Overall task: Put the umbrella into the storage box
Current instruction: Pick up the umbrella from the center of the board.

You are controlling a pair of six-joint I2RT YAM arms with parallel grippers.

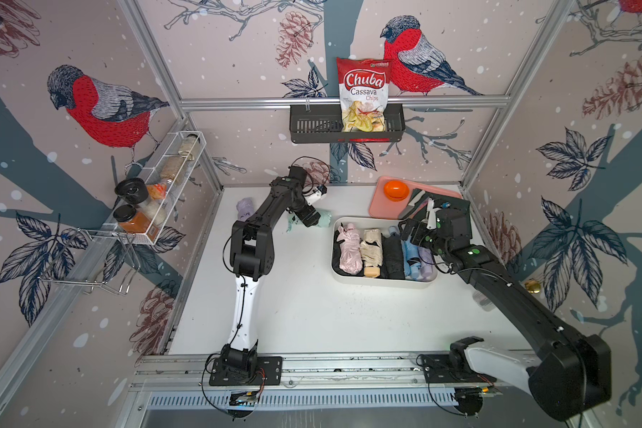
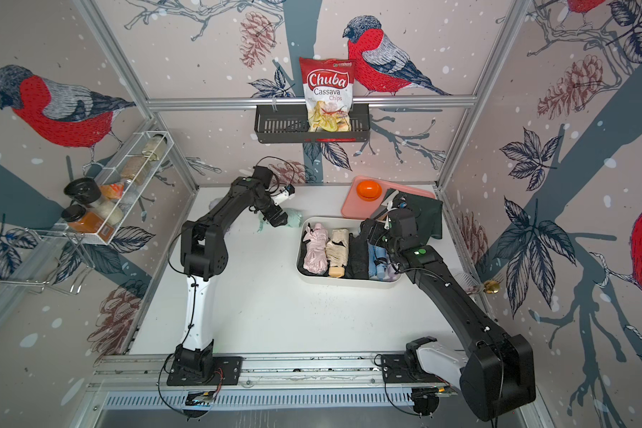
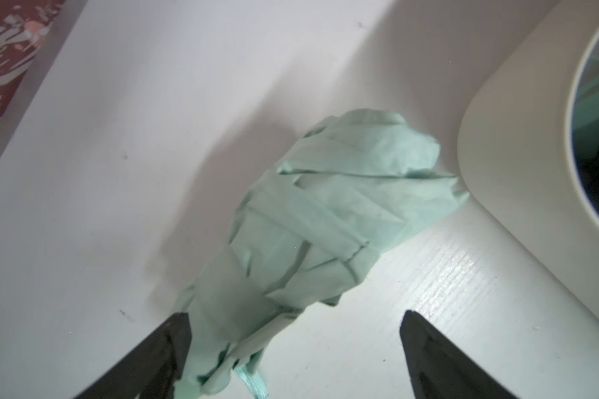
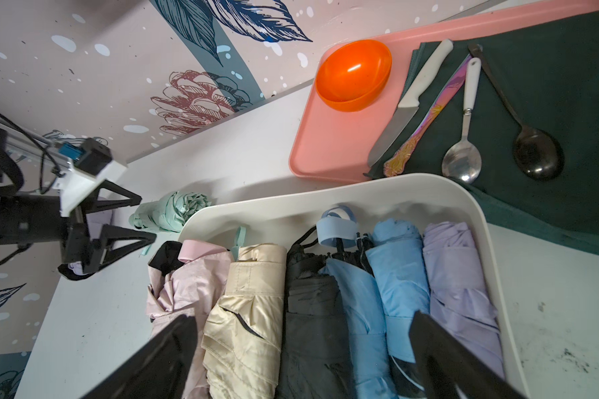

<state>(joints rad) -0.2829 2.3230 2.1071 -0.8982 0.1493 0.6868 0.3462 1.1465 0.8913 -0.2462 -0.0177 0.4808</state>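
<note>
The umbrella's folded middle (image 3: 289, 256) is just below my left gripper and is narrower than the open gap. My left gripper needs to lower its fingers on both sides of the fabric next and close them.
A mint-green folded umbrella (image 3: 325, 214) lies on the white table, its far end against the outer far-left corner of the cream-white storage box (image 3: 519, 145). It shows in both top views (image 1: 326, 216) (image 2: 294, 218) and in the right wrist view (image 4: 177, 209). My left gripper (image 3: 294, 313) (image 1: 309, 218) (image 4: 148, 218) stands open low over the umbrella's strap end. One finger is beside the fabric and the other is well clear. The storage box (image 1: 382, 283) (image 2: 349, 284) (image 4: 291, 200) holds several folded umbrellas side by side. My right gripper (image 4: 301, 314) (image 1: 408, 231) (image 2: 371, 231) hangs open above them, holding nothing.
A lilac umbrella (image 1: 245, 209) lies on the table behind my left arm. A pink tray (image 1: 377, 207) behind the box carries an orange bowl (image 4: 353, 74) and a dark green cloth (image 4: 550, 103) with a knife and spoons. A black wall basket (image 1: 312, 128) holds a chips bag. A wire spice rack (image 1: 156, 196) hangs on the left wall.
</note>
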